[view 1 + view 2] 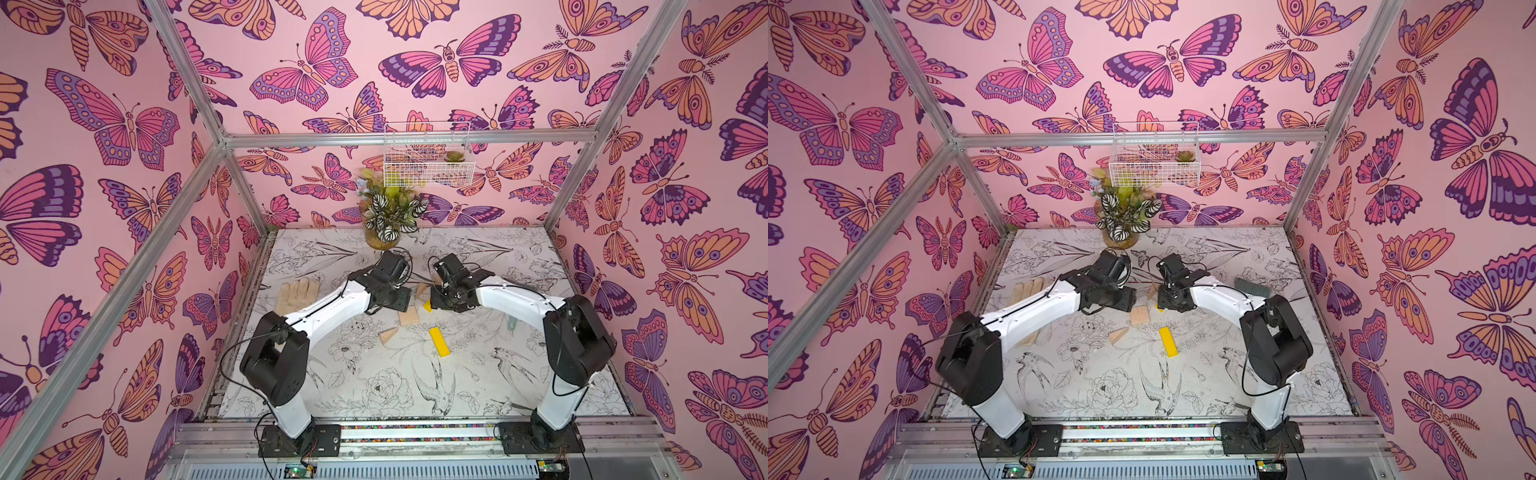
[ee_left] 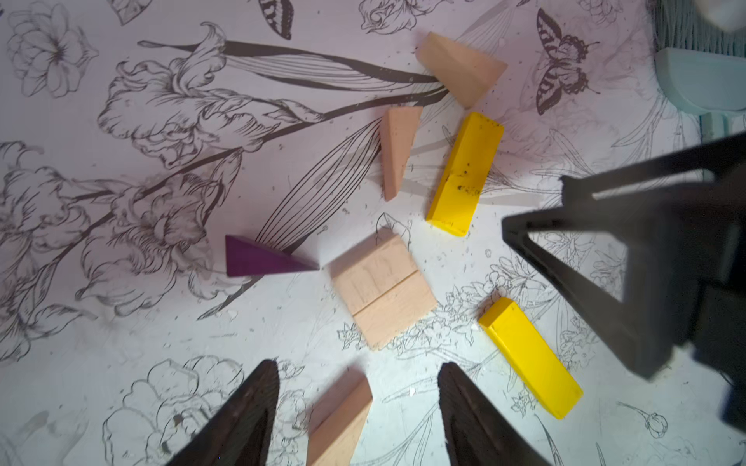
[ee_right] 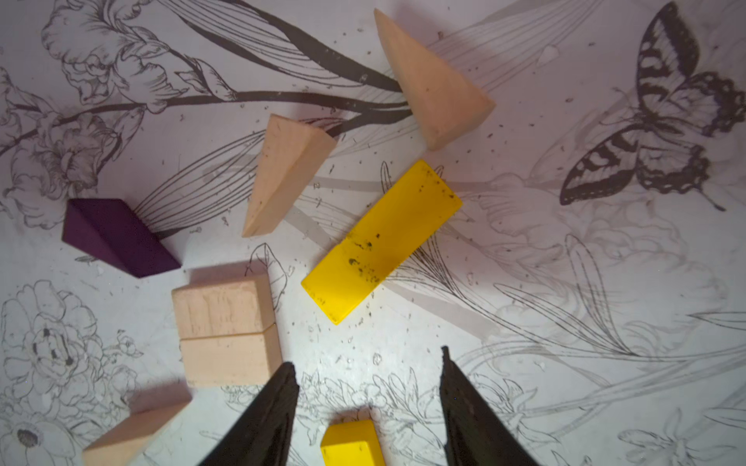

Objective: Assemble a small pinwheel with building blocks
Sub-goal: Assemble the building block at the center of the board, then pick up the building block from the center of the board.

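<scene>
My right gripper is open, and the speckled yellow bar lies at an angle outward of its fingers. I need to turn the gripper to match and move it outward and down onto the bar's middle (image 3: 380, 242).
The building blocks lie loose on the printed mat and no pinwheel figure shows. Two wooden pieces side by side form a square (image 2: 383, 290) (image 1: 409, 316). A purple wedge (image 2: 262, 258) lies just off one corner of it. Beyond it lie two wooden wedges (image 2: 397, 151) (image 2: 460, 68) and a yellow bar (image 2: 466, 173). My left gripper (image 2: 358, 365) is open, and a third wooden wedge (image 2: 339, 419) (image 1: 388, 336) lies untouched between its fingers. My right gripper (image 3: 366, 357) is open over the end of the second yellow bar (image 3: 351, 444) (image 1: 439, 341).
A beige glove (image 1: 297, 295) lies left of the left arm. A teal hand brush (image 1: 1252, 287) lies behind the right arm. A potted plant (image 1: 388, 216) stands at the back wall under a wire basket (image 1: 428, 153). The two wrists hang close together over the blocks.
</scene>
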Controlling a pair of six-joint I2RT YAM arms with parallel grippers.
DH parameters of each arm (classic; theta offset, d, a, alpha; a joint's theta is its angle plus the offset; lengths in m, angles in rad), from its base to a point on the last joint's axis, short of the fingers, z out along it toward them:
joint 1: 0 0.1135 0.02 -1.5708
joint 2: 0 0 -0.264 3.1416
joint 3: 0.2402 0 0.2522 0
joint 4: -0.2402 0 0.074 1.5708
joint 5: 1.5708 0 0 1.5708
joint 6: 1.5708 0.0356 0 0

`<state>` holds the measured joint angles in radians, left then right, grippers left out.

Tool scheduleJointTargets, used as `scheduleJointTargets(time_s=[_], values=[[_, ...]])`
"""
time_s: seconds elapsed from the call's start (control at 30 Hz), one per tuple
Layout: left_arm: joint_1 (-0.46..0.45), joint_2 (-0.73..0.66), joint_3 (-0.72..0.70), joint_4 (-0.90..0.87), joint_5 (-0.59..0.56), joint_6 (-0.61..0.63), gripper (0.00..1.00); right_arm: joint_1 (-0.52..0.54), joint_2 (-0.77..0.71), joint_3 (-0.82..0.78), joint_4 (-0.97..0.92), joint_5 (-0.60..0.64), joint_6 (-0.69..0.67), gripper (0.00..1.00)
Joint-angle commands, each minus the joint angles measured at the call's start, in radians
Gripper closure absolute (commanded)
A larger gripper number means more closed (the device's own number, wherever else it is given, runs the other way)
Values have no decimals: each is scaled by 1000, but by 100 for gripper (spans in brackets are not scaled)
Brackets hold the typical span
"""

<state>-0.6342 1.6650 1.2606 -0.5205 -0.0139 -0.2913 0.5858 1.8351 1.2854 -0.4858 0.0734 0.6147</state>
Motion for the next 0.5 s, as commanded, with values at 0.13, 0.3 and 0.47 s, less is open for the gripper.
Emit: scheduleJointTargets(time_s=[0.13,0.3,0.47], values=[[10,-154,-172,21,7,-51,32,8,113,93,-76,112,102,41],[11,-244,-271,34,7,-69,31,8,166,131,-69,127,139,40],[8,-304,-340,36,14,-89,31,7,202,170,-68,123,172,40]])
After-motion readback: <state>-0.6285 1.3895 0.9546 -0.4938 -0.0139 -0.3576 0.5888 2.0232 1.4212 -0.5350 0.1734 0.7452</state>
